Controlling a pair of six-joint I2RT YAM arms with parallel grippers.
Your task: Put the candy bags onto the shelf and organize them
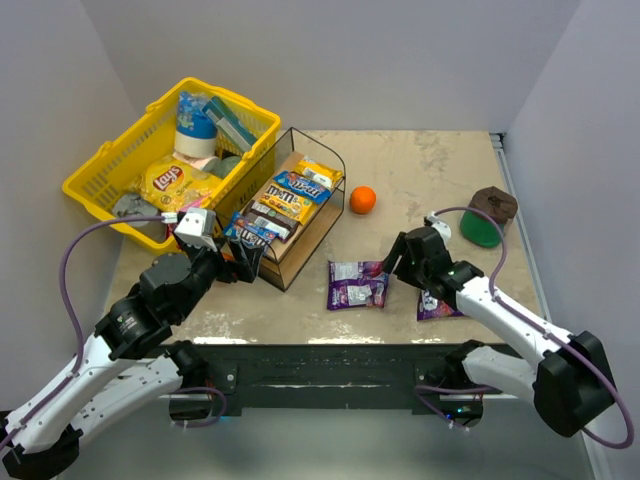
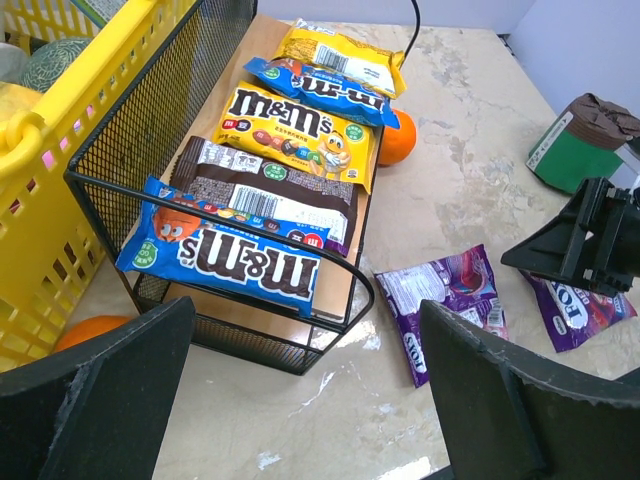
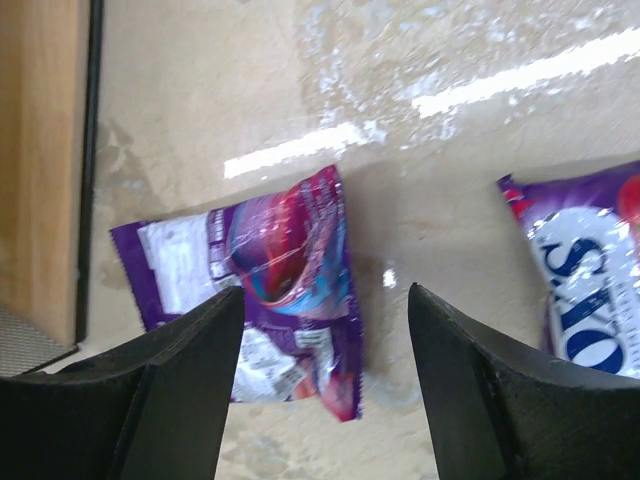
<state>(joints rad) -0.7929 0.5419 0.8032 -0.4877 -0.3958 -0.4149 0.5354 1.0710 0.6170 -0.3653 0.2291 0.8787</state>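
Observation:
I should lower the open fingers of my right gripper to either side of the nearer purple bag's narrow edge [image 1: 382, 287] [image 3: 336, 318], which is below the gripper and to its left in the top view.
The black wire shelf [image 1: 322, 222] stands mid-table and holds several candy bags on its wooden tier. From front to back they are a blue M&M's bag [image 2: 225, 255], a brown one [image 2: 270, 190], a yellow M&M's bag [image 2: 290, 125], another blue one [image 2: 320, 90] and a yellow one [image 2: 340, 55]. Two purple bags lie flat on the table [image 1: 357, 284] [image 1: 437, 304]. My left gripper [image 1: 243, 265] is open and empty, just before the shelf's front end. My right gripper [image 1: 393, 262] is open, hovering above the right edge of the nearer purple bag [image 3: 290, 270]. The other purple bag [image 3: 590, 300] lies to its right.
A yellow shopping basket [image 1: 100, 170] with a Lay's bag [image 1: 172, 182] stands left of the shelf. An orange [image 1: 362, 200] lies right of the shelf, and another [image 2: 95, 330] shows by the basket. A green container with a brown lid [image 1: 487, 218] lies at the far right.

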